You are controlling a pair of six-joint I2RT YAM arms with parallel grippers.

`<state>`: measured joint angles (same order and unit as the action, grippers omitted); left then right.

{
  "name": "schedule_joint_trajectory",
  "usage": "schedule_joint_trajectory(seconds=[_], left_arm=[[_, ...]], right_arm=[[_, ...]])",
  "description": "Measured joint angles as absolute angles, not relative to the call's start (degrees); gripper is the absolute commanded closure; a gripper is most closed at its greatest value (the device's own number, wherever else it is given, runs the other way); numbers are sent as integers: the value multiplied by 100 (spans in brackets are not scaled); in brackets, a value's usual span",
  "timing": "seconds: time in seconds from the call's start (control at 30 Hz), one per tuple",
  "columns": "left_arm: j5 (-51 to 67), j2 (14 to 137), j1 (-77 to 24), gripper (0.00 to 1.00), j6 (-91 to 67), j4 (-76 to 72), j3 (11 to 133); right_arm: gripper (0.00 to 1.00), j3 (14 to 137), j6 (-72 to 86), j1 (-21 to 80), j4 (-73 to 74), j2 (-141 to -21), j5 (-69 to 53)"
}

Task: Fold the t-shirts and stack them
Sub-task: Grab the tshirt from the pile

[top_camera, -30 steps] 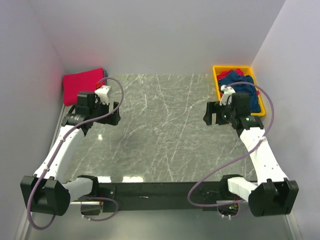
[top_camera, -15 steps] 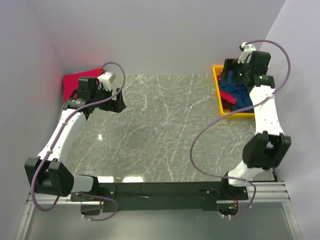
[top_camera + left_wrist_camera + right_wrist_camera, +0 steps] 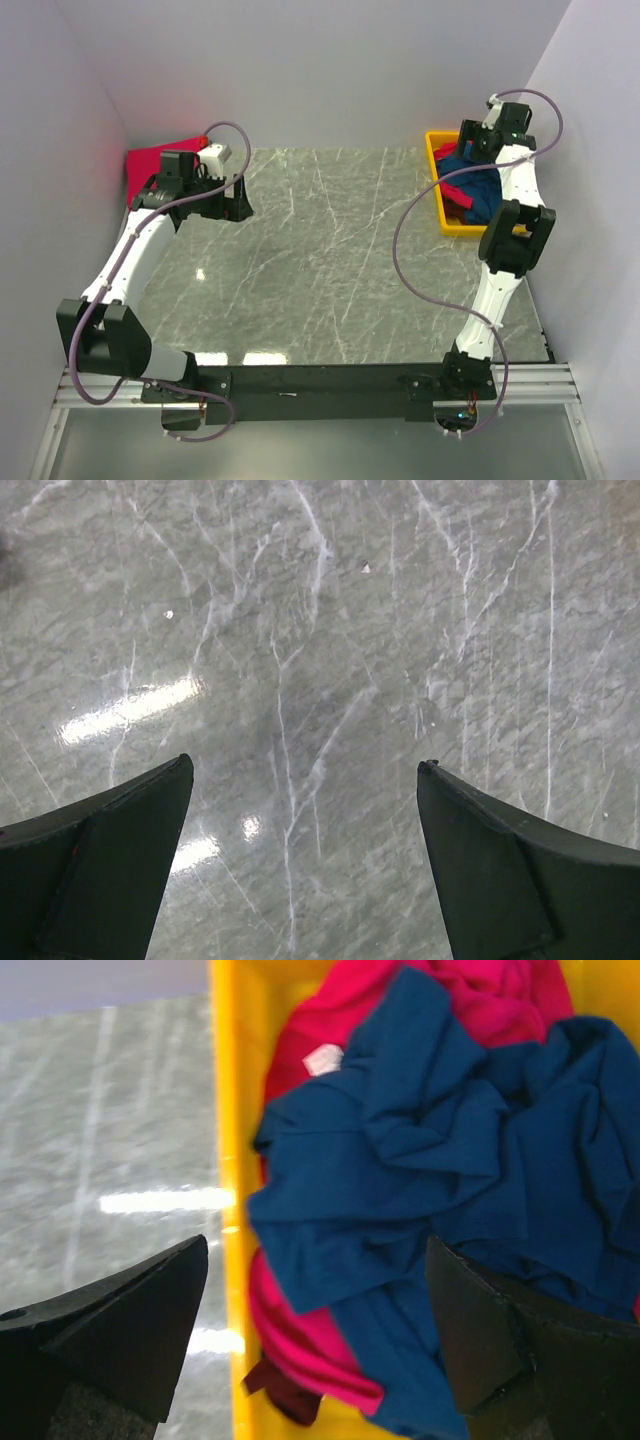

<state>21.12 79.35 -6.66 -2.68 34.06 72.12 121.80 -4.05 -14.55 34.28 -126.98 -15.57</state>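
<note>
The right gripper will next move down into the yellow bin, onto the crumpled folds of the navy blue t-shirt [image 3: 460, 167] [image 3: 365, 1200], because that shirt lies on top of the red-pink ones.
A yellow bin [image 3: 436, 185] at the back right holds crumpled t-shirts: a navy blue one [image 3: 430, 1160] on top, red-pink ones [image 3: 310, 1335] under it and a scrap of dark maroon [image 3: 285, 1395] at the bin's near wall. My right gripper [image 3: 470, 142] hangs open over the bin [image 3: 225, 1080], empty, jaws wide [image 3: 315, 1260]. A folded red-pink t-shirt [image 3: 150, 165] lies at the back left corner. My left gripper [image 3: 235, 205] is open and empty above bare marble [image 3: 305, 770], just right of that shirt.
Grey walls close in the marble table [image 3: 330, 260] on the left, back and right. The right arm's elbow [image 3: 512, 235] stands high beside the bin. Cables loop off both arms.
The right arm swung from mid-table up to the back right and now hangs over the bin. The left gripper moved back and a little right, towards the folded shirt.
</note>
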Motion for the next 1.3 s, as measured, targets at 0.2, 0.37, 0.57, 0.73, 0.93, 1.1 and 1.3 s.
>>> schedule_joint_trajectory(seconds=[0.2, 0.37, 0.57, 0.73, 0.93, 1.1, 1.3], left_arm=[[2115, 8178, -576, 1, -263, 3395, 7212], [2154, 8326, -434, 1, -268, 3413, 7212], [2296, 8331, -294, 1, -268, 3422, 7212], [2383, 8337, -266, 1, -268, 3498, 7262], [2515, 8333, -220, 1, -290, 3522, 7347], [2587, 8224, -161, 1, -366, 3577, 7352], [2661, 7826, -89, 1, -419, 3632, 7352]], right_arm=[[5, 12180, -349, -1479, 2998, -13100, -1190], [10, 12173, -357, -1492, 2858, -13487, -934], [59, 12160, -381, -1570, 2779, -13592, -891], [100, 12160, -364, -1741, 2805, -13581, -1094], [100, 11708, -373, -1782, 2902, -13098, -1400], [100, 10881, -364, -1804, 3138, -11810, -1673], [100, 10750, -346, -1804, 3146, -10154, -1933]])
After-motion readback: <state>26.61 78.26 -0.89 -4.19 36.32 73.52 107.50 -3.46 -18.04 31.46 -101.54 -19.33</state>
